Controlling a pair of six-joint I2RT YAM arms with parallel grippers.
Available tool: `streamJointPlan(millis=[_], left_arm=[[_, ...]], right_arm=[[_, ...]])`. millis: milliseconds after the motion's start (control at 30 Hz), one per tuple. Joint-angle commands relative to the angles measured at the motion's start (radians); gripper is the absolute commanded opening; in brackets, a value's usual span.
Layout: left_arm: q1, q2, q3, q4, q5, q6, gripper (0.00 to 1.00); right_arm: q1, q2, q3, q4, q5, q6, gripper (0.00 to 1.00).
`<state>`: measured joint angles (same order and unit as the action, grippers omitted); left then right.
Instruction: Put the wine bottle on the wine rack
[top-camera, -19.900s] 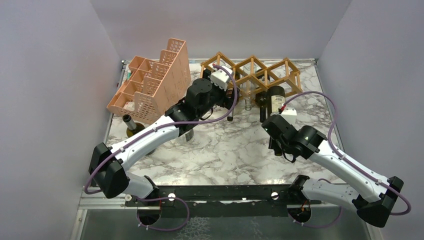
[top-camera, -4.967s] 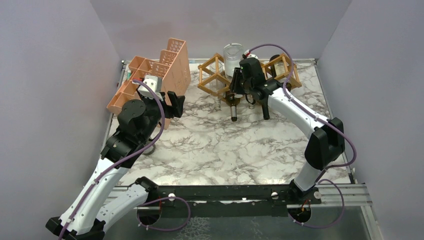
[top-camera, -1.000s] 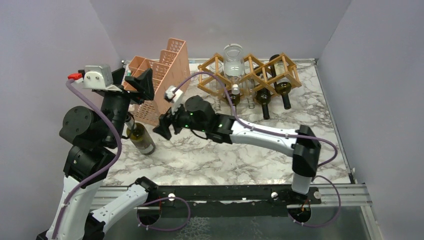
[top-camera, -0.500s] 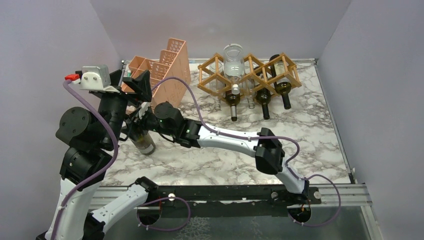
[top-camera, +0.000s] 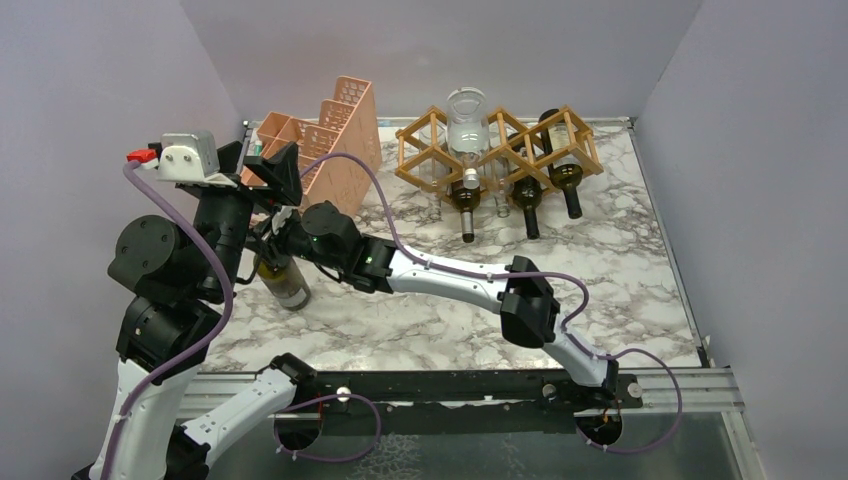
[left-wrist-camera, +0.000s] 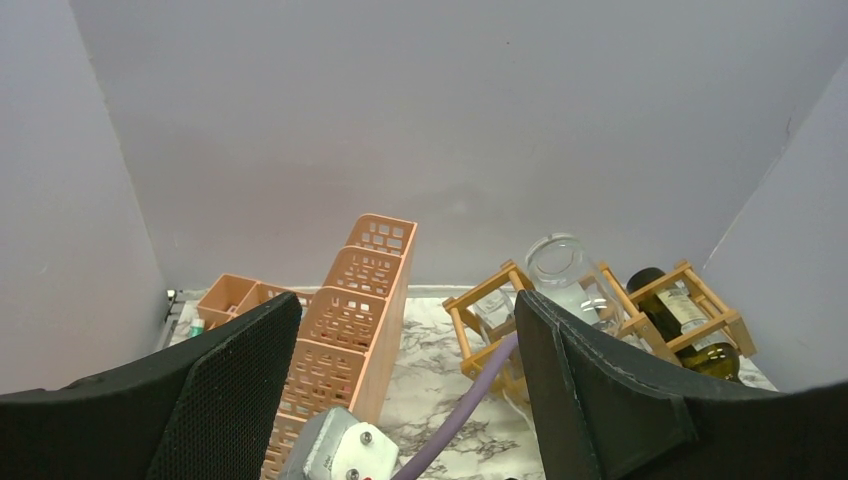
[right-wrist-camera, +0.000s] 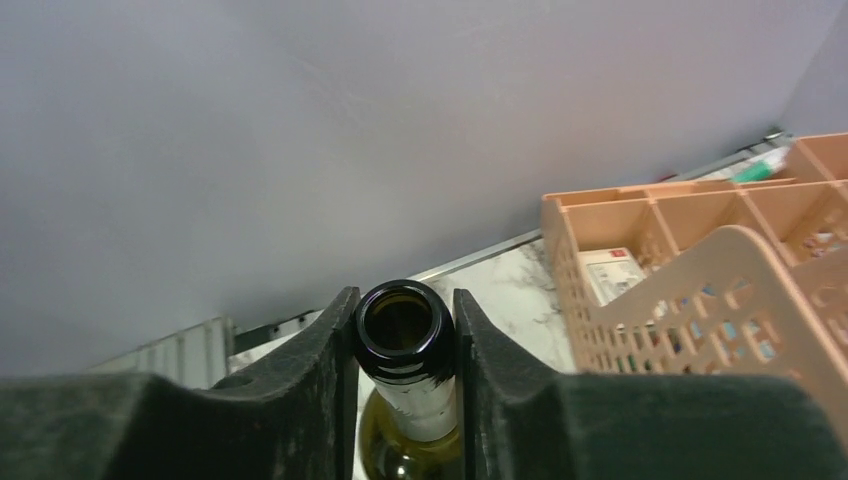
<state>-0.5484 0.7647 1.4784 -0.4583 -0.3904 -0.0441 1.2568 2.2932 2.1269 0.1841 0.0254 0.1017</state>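
Observation:
I will next carry the bottle to the right in the top view with my right gripper and release it once my left gripper has hold of the bottle's body.
A green wine bottle (top-camera: 285, 284) stands upright on the marble table at the left, next to the pink organizer. My right gripper (top-camera: 272, 229) is shut on its neck; in the right wrist view both pads press the open dark mouth of the bottle (right-wrist-camera: 403, 325). My left gripper (top-camera: 263, 166) hangs high above that spot, open and empty, its fingers (left-wrist-camera: 235, 385) wide apart. The golden-brown wine rack (top-camera: 420, 140) stands at the back centre. It holds a clear bottle (top-camera: 466, 112) and three dark bottles (top-camera: 526, 203) with necks pointing forward.
A pink perforated stepped organizer (top-camera: 322, 150) stands at the back left, right beside the held bottle, also seen in the right wrist view (right-wrist-camera: 700, 265). The right arm stretches across the table from its base. Grey walls enclose three sides.
The right arm reached left to the standing bottle and its jaws closed on the neck. The left arm moved higher and stayed open.

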Motion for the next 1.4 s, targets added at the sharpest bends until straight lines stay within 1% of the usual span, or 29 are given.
streamJointPlan(millis=[0,67,133,200,400,533,633,767,833,933,1067,1233,1367], left_arm=[[-0.002,0.001,0.022,-0.003,-0.01,-0.008,0.84],[-0.002,0.004,0.022,-0.003,-0.009,-0.009,0.84],[-0.002,0.005,0.023,-0.002,-0.007,-0.011,0.84],[-0.002,0.007,0.023,-0.002,-0.007,-0.01,0.84],[-0.002,0.008,0.015,-0.001,-0.002,-0.011,0.84],[-0.002,0.005,0.0,-0.001,0.009,-0.01,0.84],[-0.002,-0.002,-0.021,-0.001,0.015,-0.01,0.84],[-0.002,-0.019,-0.075,0.002,0.042,-0.027,0.85],[-0.002,-0.033,-0.117,0.009,0.107,-0.02,0.87],[-0.002,-0.057,-0.215,0.027,0.254,0.005,0.92],[-0.002,-0.111,-0.355,0.08,0.386,-0.016,0.99],[-0.002,-0.185,-0.513,0.126,0.527,-0.043,0.99],[-0.002,-0.229,-0.668,0.25,0.729,-0.091,0.99]], right_arm=[[0.001,-0.004,0.005,0.018,0.038,-0.032,0.24],[0.002,-0.026,-0.017,0.037,0.046,-0.044,0.14],[0.001,-0.058,-0.047,0.057,0.056,-0.056,0.06],[0.002,-0.099,-0.089,0.08,0.07,-0.068,0.01],[0.001,-0.296,-0.298,0.167,0.126,-0.089,0.01],[0.002,-0.441,-0.459,0.202,0.19,-0.109,0.01],[0.001,-0.543,-0.556,0.198,0.252,-0.125,0.01],[0.0,-0.674,-0.652,0.148,0.344,-0.137,0.01],[0.0,-0.731,-0.697,0.125,0.388,-0.14,0.01],[0.001,-0.82,-0.764,0.087,0.453,-0.138,0.01],[0.0,-0.948,-0.843,0.005,0.501,-0.105,0.01],[0.0,-1.105,-0.946,-0.063,0.511,-0.05,0.01],[0.001,-1.189,-0.987,-0.133,0.528,-0.011,0.01]])
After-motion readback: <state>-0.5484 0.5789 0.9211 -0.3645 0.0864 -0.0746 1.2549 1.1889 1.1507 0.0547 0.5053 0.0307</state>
